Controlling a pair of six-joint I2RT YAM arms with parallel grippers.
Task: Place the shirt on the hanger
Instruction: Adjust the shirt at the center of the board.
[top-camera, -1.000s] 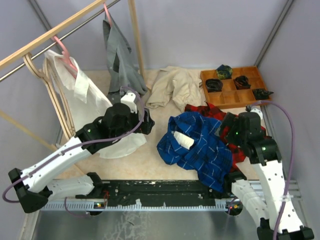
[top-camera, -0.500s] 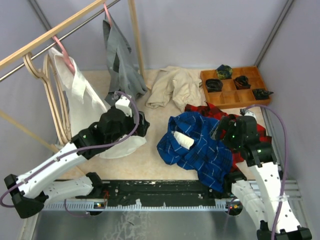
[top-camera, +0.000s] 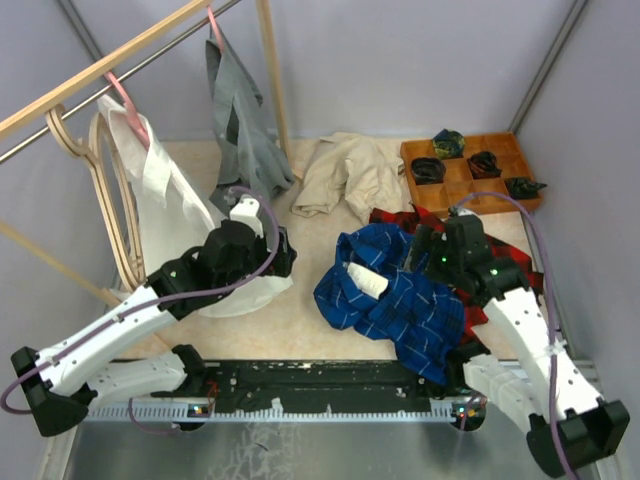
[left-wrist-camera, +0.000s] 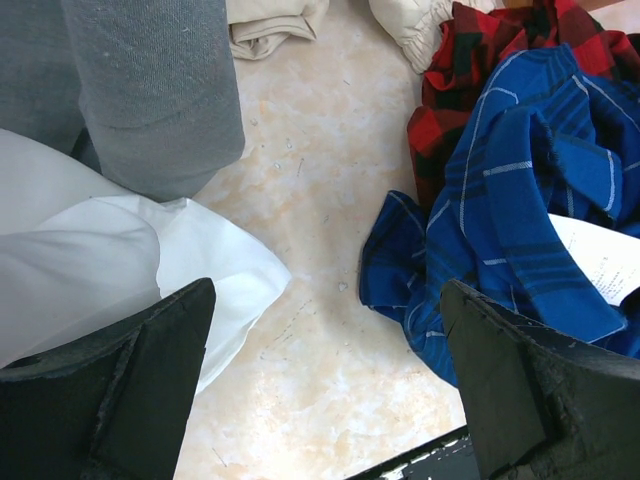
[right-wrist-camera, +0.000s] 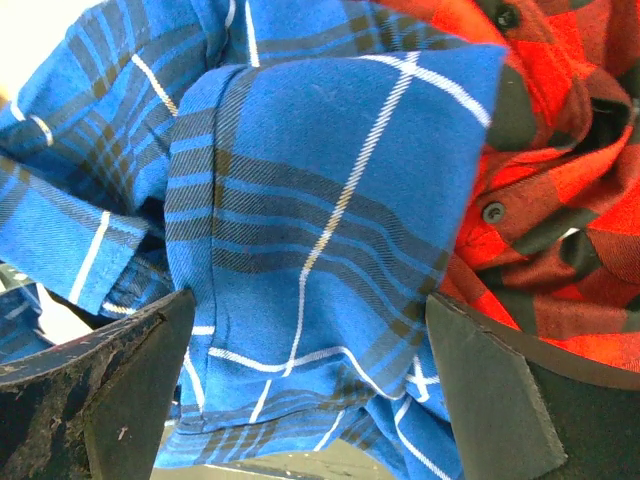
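There is a raised fold of the shirt by the white tag (left-wrist-camera: 529, 232) to the right of my left gripper in the top view. I will move my left gripper across and down astride it.
The blue checked shirt (top-camera: 395, 295) lies crumpled on the table between the arms, with a white tag (top-camera: 365, 280) on top. It also fills the right wrist view (right-wrist-camera: 320, 200) and shows at the right of the left wrist view (left-wrist-camera: 520, 200). My right gripper (top-camera: 427, 252) hovers over the shirt's right side, jaws wide open (right-wrist-camera: 310, 305), nothing between them. My left gripper (top-camera: 283, 256) stands open (left-wrist-camera: 327, 300) over bare table just left of the shirt. The beige hanger (top-camera: 112, 205) hangs from the rail at far left, in front of the white shirt.
A red-and-black plaid shirt (top-camera: 500, 255) lies under the blue one's right edge. A white shirt (top-camera: 170, 210) on a pink hanger and a grey garment (top-camera: 240, 120) hang from the rail. A beige garment (top-camera: 345, 170) and an orange tray (top-camera: 480, 138) sit at the back.
My right arm has swung left, bringing its gripper from the plaid shirt to above the blue shirt. The left arm has drawn back slightly. Both grippers stay open.
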